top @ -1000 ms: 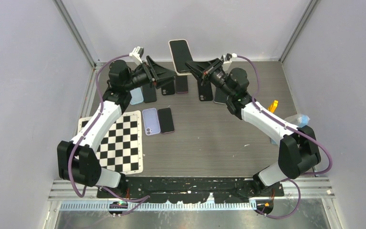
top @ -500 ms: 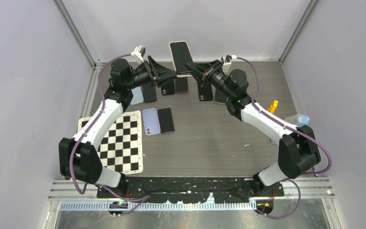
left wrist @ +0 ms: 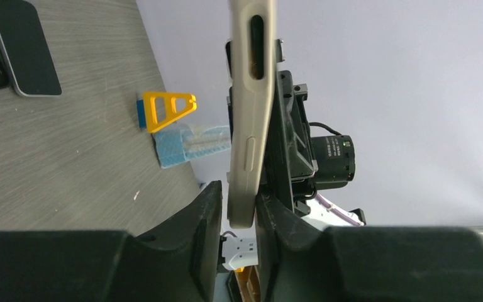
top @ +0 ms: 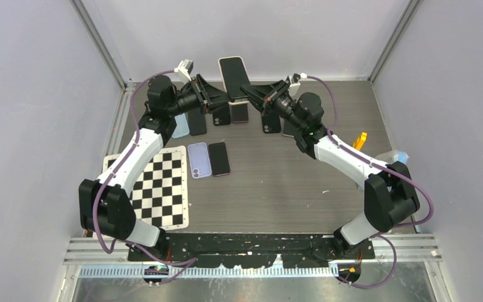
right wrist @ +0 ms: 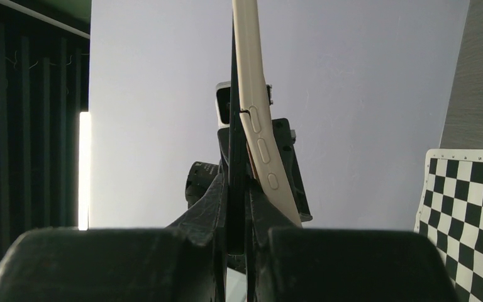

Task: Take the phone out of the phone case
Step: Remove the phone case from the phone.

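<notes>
The right gripper draws the phone off the case, back and down to release it next, since the bare tabletop lies below and back of the gripper.
A phone in a cream case is held upright in the air above the back of the table, between both grippers. My left gripper grips the case's lower left edge. In the left wrist view the cream case sits between my fingers, tight against the right one, with my gripper closed round it. My right gripper holds the other side. In the right wrist view it is shut on the thin black phone edge, and the cream case bends away from the phone to the right.
Several phones lie on the table: a lilac one, a dark one, and a row further back. A checkerboard sheet lies at the left. An orange piece and a blue packet lie at the right.
The right arm has carried the phone a little left and down. The left gripper has closed in on the case's edge.
</notes>
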`<state>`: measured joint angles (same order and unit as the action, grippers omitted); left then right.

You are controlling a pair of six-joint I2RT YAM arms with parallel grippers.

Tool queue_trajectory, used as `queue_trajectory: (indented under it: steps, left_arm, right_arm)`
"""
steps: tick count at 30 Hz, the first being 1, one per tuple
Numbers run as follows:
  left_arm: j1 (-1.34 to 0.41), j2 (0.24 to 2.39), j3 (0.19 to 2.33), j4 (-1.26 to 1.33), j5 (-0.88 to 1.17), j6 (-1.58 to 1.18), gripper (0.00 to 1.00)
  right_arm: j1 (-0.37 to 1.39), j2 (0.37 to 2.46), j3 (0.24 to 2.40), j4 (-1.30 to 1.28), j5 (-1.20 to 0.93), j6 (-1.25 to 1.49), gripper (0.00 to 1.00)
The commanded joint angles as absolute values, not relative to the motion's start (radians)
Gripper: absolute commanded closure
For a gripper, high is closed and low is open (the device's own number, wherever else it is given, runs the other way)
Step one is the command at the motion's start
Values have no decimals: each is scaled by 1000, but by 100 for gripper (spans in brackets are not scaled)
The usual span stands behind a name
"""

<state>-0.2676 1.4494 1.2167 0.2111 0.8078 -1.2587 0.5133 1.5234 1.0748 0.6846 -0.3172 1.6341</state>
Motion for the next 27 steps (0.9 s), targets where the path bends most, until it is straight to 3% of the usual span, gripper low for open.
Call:
queue_trajectory:
  steps: [1,3,4,11,18,27]
  left_arm:
    - [-273,1468,1273,196,773,-1214,81]
    - [-273,1476,1283,167,761,-1189,99]
    - [-273,1479,1286,152,752,-1165,100]
    - [-272,1512,1297,27,635,-1070,100]
    - [-269,1542,1326,-21,594,-1059,100]
    - [-258,1575,1347,-63,572,-993,100]
  right_arm:
    - [539,1510,1149,831,-400,1646,99]
    - [535,1508,1153,829,-423,1618,99]
    - [533,1506,1158,816,-446,1606,99]
    - [457,1468,1144,775,-623,1510,99]
    - [402,1398,1057,944,-786,1551,99]
    - [325,1294,1028,714,-878,1432,99]
